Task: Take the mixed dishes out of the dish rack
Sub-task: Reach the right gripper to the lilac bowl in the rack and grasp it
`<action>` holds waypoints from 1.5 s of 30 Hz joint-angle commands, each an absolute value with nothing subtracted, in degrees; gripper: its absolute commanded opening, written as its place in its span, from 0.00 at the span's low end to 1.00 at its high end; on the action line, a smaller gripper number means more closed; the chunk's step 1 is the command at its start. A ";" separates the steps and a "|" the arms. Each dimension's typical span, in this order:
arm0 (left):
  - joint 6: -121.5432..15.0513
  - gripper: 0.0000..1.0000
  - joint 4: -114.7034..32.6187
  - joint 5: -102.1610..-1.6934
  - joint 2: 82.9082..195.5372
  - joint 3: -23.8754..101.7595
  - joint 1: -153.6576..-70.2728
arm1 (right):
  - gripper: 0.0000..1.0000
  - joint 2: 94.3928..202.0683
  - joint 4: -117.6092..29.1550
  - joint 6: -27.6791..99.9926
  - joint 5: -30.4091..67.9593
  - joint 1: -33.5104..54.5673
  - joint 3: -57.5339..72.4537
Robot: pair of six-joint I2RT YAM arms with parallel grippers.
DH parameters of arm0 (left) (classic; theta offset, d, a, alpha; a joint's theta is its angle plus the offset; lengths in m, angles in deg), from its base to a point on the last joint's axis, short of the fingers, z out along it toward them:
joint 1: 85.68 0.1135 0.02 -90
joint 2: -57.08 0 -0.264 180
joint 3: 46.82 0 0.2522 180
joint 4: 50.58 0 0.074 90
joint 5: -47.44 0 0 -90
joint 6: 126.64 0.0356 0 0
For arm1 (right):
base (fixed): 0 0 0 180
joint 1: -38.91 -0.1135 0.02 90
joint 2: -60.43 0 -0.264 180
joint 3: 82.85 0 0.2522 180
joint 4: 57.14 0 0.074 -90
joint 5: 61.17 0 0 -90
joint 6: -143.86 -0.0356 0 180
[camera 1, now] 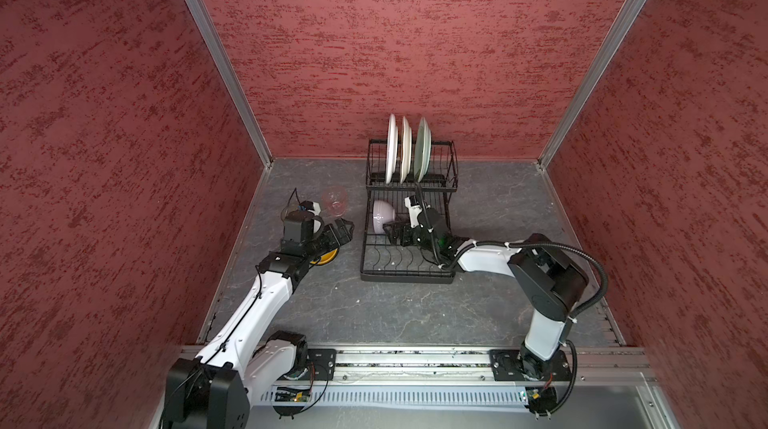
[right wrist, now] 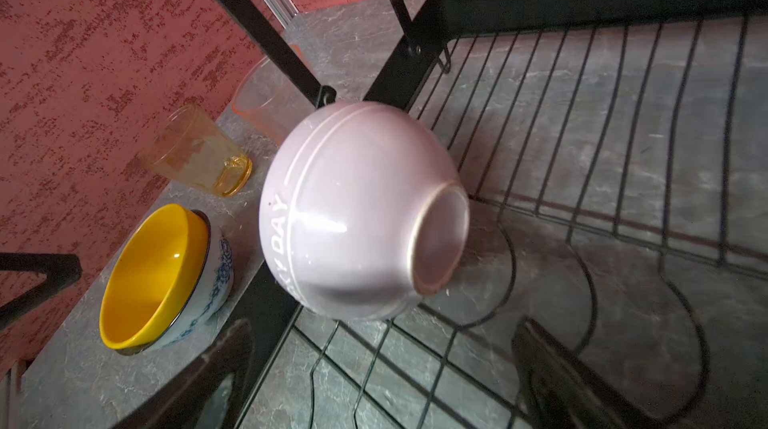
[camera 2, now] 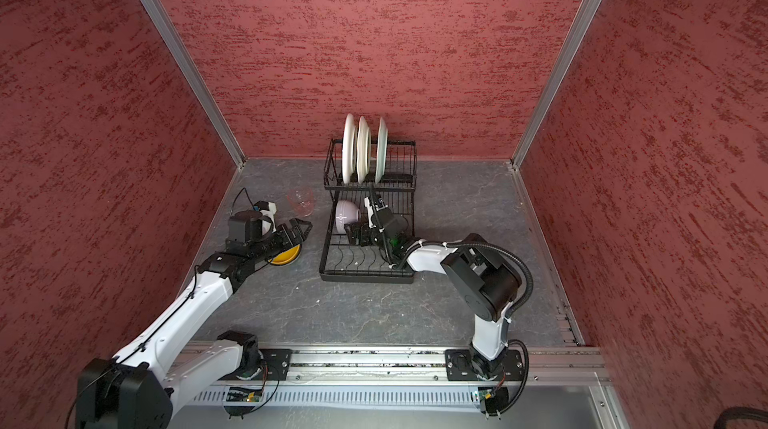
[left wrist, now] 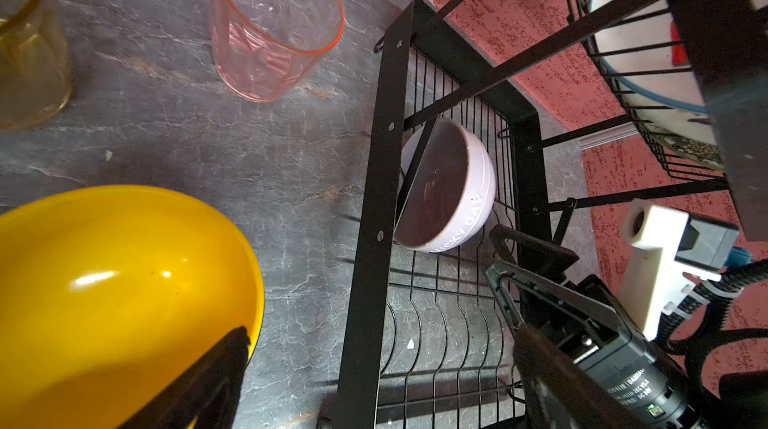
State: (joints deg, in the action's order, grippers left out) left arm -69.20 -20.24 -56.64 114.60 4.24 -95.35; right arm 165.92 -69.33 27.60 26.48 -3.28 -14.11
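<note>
I should next bring my right gripper across the dish rack's lower level, turning outward, around the lilac bowl's near side, rim to foot, as the bowl lies on its side.
The black wire dish rack (camera 1: pixel 451 165) holds two white plates (camera 1: pixel 392 148) and a pale green plate (camera 1: pixel 422 147) upright in its raised back tier. A lilac bowl (camera 1: pixel 382 216) (right wrist: pixel 357 215) lies on its side on the lower tier. My right gripper (camera 1: pixel 394 232) (right wrist: pixel 386 381) is open just short of the bowl, touching nothing. My left gripper (camera 1: pixel 344 231) (left wrist: pixel 382 381) hangs open and empty left of the rack. Below it on the table, a yellow bowl (left wrist: pixel 116 302) sits nested in a blue-white patterned bowl (right wrist: pixel 216 277).
A pink tumbler (camera 1: pixel 334 200) (left wrist: pixel 270 32) and an amber tumbler (right wrist: pixel 195 152) stand on the grey table (camera 1: pixel 353 310) left of the rack, near the left red wall (camera 1: pixel 124 136). The rack's back stands close to the rear wall.
</note>
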 commanded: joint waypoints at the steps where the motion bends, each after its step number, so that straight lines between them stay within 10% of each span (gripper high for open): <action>1: -68.61 0.99 -21.40 -56.83 114.74 4.32 -95.69 | 0.98 167.47 -70.41 29.72 25.69 -3.97 -11.29; 29: -66.79 0.99 -21.01 -56.16 115.97 4.20 -95.12 | 0.95 176.18 -57.13 33.12 36.99 -7.98 1.95; 45: -66.70 0.99 -21.75 -56.72 116.65 4.00 -94.55 | 0.68 176.30 -54.89 35.72 42.06 -9.31 3.28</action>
State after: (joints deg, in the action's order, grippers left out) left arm -67.64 -20.59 -56.47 116.06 4.24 -94.89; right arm 175.39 -56.76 33.69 40.79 -8.66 2.43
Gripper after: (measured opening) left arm 0.995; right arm 0.775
